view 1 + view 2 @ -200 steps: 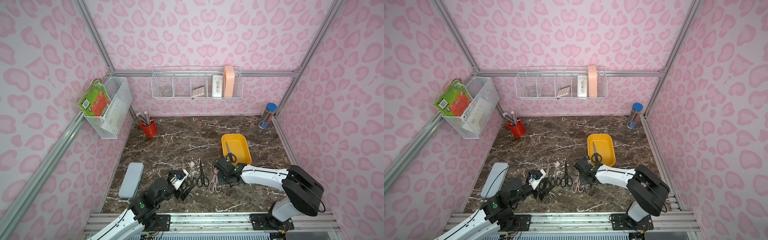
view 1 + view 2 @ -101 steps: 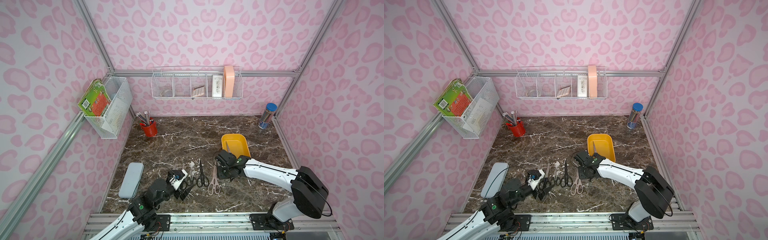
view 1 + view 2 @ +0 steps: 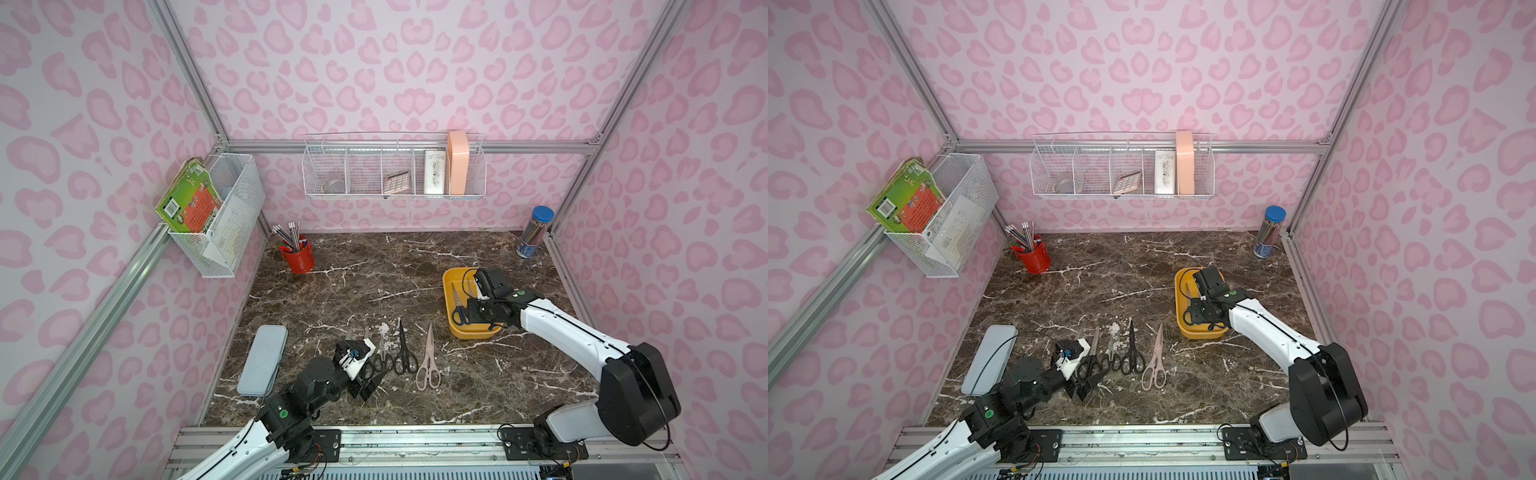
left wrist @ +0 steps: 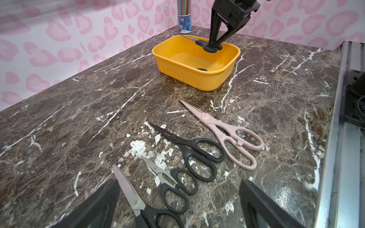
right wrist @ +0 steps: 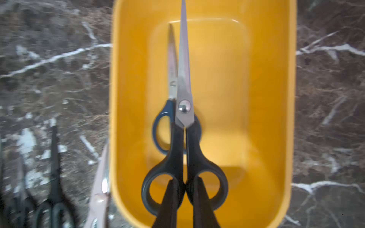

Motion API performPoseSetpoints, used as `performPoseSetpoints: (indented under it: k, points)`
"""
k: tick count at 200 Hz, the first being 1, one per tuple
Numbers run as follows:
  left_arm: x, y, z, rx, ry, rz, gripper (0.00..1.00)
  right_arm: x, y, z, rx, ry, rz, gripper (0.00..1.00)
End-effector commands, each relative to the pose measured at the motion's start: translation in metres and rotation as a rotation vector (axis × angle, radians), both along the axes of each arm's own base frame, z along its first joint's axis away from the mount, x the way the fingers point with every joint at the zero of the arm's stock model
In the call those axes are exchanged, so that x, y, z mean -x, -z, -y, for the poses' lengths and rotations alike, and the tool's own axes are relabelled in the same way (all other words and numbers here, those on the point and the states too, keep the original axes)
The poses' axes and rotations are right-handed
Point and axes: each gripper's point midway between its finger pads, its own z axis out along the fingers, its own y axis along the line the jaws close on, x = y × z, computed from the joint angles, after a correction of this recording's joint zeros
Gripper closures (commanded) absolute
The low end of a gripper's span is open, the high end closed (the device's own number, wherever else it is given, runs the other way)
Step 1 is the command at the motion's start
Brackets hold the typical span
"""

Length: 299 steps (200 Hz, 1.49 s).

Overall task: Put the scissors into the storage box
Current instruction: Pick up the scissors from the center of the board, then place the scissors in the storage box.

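I need to lower my right gripper toward the bottom of the yellow storage box next and release the black handles, because the blades of the black scissors already lie along the box's length.
The yellow storage box [image 3: 473,332] [image 5: 266,98] stands at the table's right. A dark-blue-handled pair of scissors [image 5: 172,69] lies inside it. My right gripper [image 5: 185,182] [image 3: 467,316] is shut on the handles of black scissors [image 5: 194,150] [image 4: 199,42], held over the box with the blades along its length. Several more scissors lie in a row at the front: a pale pink pair [image 3: 428,357] [image 4: 227,134], a long black pair [image 3: 402,349], a small black pair [image 4: 171,181] and a grey-bladed black pair [image 4: 128,191]. My left gripper [image 4: 178,184] [image 3: 371,384] is open at the left end of the row, holding nothing.
A grey-blue pencil case [image 3: 264,361] lies at the front left. A red pencil cup [image 3: 298,257] stands at the back left, a blue-capped pencil tube [image 3: 536,232] at the back right. White wire baskets [image 3: 395,170] hang on the walls.
My right gripper has carried the black scissors from beside the pink pair to over the storage box. The left arm has stayed where it was.
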Motion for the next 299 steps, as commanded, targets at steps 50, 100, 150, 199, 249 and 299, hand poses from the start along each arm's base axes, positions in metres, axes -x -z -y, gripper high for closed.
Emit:
performPoseSetpoints:
  k: [50,100,150,199,249,299]
  points:
    - [-0.016,-0.006,-0.018,0.016,-0.160,-0.021,0.01,-0.042,0.034,0.021,0.152,-0.068,0.034,0.92]
    - [-0.030,-0.013,-0.044,0.033,-0.379,-0.111,0.01,-0.057,0.018,0.016,0.149,-0.057,0.074,0.59]
    - [-0.025,-0.006,-0.066,-0.004,-0.544,-0.299,0.07,-0.023,-0.034,-0.027,0.072,-0.145,0.139,0.58]
    - [0.005,0.021,-0.063,-0.052,-0.495,-0.511,0.08,0.115,-0.021,-0.150,-0.212,-0.463,-0.036,0.61]
    - [0.006,0.036,-0.060,-0.037,-0.465,-0.493,0.08,0.183,0.014,-0.173,-0.211,-0.531,-0.259,0.64]
    - [0.008,0.034,-0.063,0.014,-0.462,-0.463,0.06,0.172,0.041,-0.126,-0.122,-0.370,-0.297,0.68]
